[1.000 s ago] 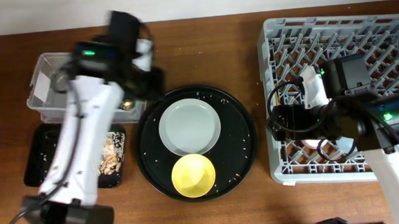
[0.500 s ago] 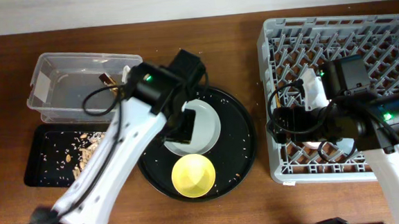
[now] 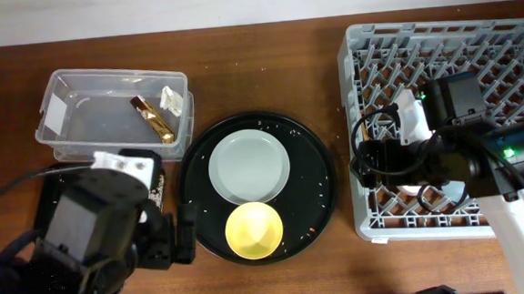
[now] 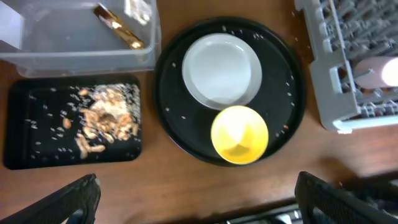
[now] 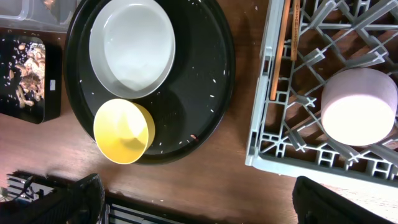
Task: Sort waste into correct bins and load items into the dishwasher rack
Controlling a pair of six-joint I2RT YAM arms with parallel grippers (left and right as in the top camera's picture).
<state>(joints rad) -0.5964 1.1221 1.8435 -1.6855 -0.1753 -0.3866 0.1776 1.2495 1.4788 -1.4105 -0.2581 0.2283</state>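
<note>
I will next move my right gripper down and to the left in the overhead view onto the yellow bowl's rack-side rim (image 3: 280,232), because that rim is clear of the plate (image 3: 249,166).
The clear tub (image 3: 70,131) holds the gold-brown wrapper (image 3: 154,119) and the white paper wad (image 3: 170,100). The shallow black tray (image 4: 37,124) holds brownish food scraps (image 4: 106,118). The grey-green plate (image 3: 249,166) and the yellow bowl (image 3: 253,231) sit on the round black tray (image 3: 314,185). The pink cup (image 5: 359,106) stands in the grey rack (image 3: 456,48). My left gripper (image 4: 199,202) is open and empty, high above the table's front left. My right gripper (image 5: 199,202) is open and empty, high over the rack's left edge. The light blue cup is partly in view in the grey rack.
My left arm (image 3: 86,244) covers most of the shallow black tray in the overhead view. Two brown wooden sticks (image 5: 284,43) lie in the rack near its left wall. Crumbs dot the round black tray.
My left arm swung from over the tub, across the round tray, back to the front left and up. The wrapper and paper wad now show in the tub. The right arm stayed still.
</note>
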